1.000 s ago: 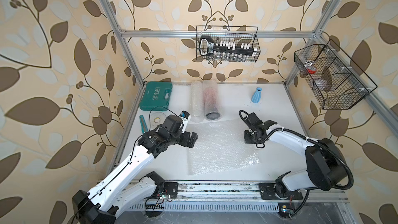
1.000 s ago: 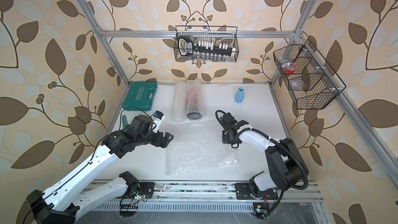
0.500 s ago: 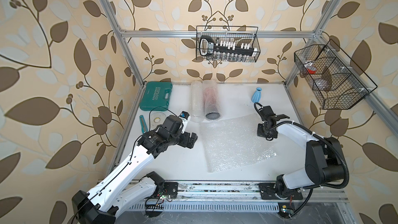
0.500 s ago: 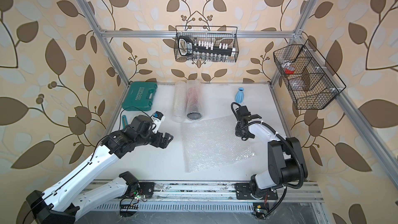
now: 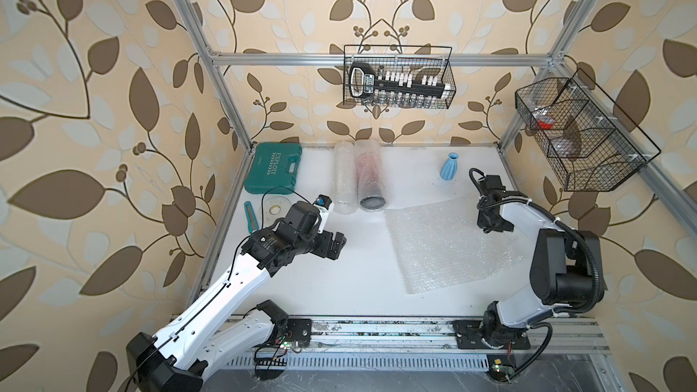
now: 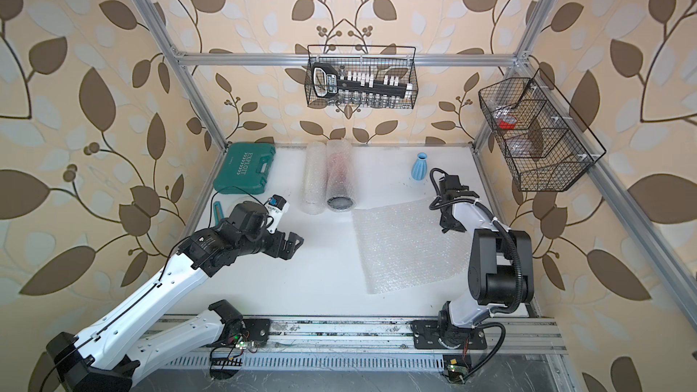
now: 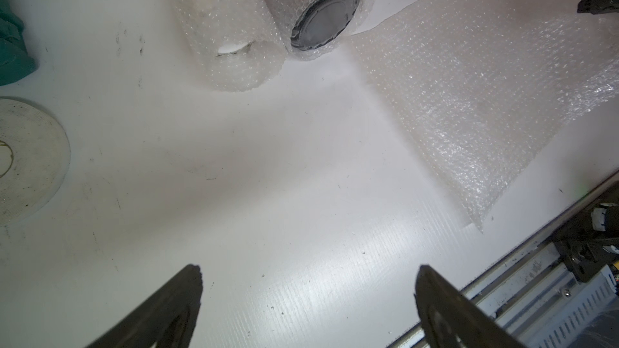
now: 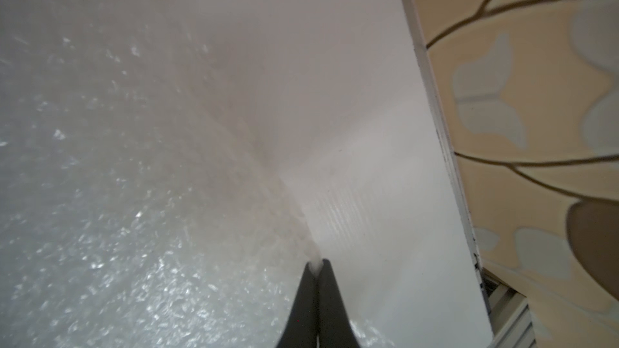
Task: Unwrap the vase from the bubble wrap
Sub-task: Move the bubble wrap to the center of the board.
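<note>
Next, my right gripper moves sideways toward the bare part of the table by the side (image 6: 475, 185) (image 8: 400, 245) and releases the sheet's edge, because the sheet's far corner nearly touches a tube.
The bubble wrap sheet (image 5: 449, 247) (image 6: 407, 247) lies spread flat on the white table, right of centre. My right gripper (image 5: 492, 230) (image 8: 316, 262) is shut on the sheet's far right edge, a bit of wrap pinched at its tips. The small blue vase (image 5: 450, 166) (image 6: 422, 167) stands bare and upright at the back, behind that gripper. My left gripper (image 5: 335, 245) (image 7: 308, 276) hovers open and empty over bare table, left of the sheet.
Two rolled bubble-wrap tubes (image 5: 345, 179) lie at the back middle; the right tube (image 5: 371, 175) holds something reddish with a dark round end. A green tool case (image 5: 273, 167), tape roll (image 5: 274, 208) and teal cutter (image 5: 249, 216) sit at the left. Wire baskets (image 5: 398, 77) (image 5: 577, 137) hang on the walls.
My right gripper has moved right and toward the back wall, dragging the sheet with it. The left arm has stayed in place.
</note>
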### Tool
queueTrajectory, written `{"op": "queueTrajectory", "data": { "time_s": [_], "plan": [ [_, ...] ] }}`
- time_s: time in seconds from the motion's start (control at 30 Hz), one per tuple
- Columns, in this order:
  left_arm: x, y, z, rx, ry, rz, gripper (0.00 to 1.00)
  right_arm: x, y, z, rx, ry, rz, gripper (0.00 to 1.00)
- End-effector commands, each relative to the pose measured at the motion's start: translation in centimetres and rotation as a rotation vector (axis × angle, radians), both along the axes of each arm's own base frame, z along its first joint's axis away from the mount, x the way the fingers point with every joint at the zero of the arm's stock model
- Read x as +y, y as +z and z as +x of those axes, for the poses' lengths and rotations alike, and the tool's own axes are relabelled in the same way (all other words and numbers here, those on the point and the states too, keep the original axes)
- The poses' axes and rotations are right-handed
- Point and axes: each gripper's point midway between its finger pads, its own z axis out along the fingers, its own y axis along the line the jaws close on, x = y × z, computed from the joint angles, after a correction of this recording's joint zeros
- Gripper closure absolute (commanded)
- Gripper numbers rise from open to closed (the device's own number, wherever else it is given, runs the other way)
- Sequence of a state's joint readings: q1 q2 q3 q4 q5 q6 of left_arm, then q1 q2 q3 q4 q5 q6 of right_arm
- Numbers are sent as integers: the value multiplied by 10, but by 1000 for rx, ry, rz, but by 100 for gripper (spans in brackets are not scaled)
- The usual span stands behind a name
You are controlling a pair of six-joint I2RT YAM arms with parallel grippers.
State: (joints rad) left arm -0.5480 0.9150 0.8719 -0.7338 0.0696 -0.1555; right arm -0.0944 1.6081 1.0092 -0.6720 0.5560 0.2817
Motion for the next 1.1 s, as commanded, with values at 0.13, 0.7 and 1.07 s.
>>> {"op": "queueTrajectory", "data": {
  "time_s": [0.13,0.7,1.07],
  "plan": [
    [2,9,8,-16,21,8,1,-42,20,2,26,-22,-239,100],
    [4,3,11,-5,31,32,1,-101,28,-16,33,-164,-344,96],
    [7,10,19,5,102,-20,1,-59,20,13,-145,-84,-26,46]
  ]
}}
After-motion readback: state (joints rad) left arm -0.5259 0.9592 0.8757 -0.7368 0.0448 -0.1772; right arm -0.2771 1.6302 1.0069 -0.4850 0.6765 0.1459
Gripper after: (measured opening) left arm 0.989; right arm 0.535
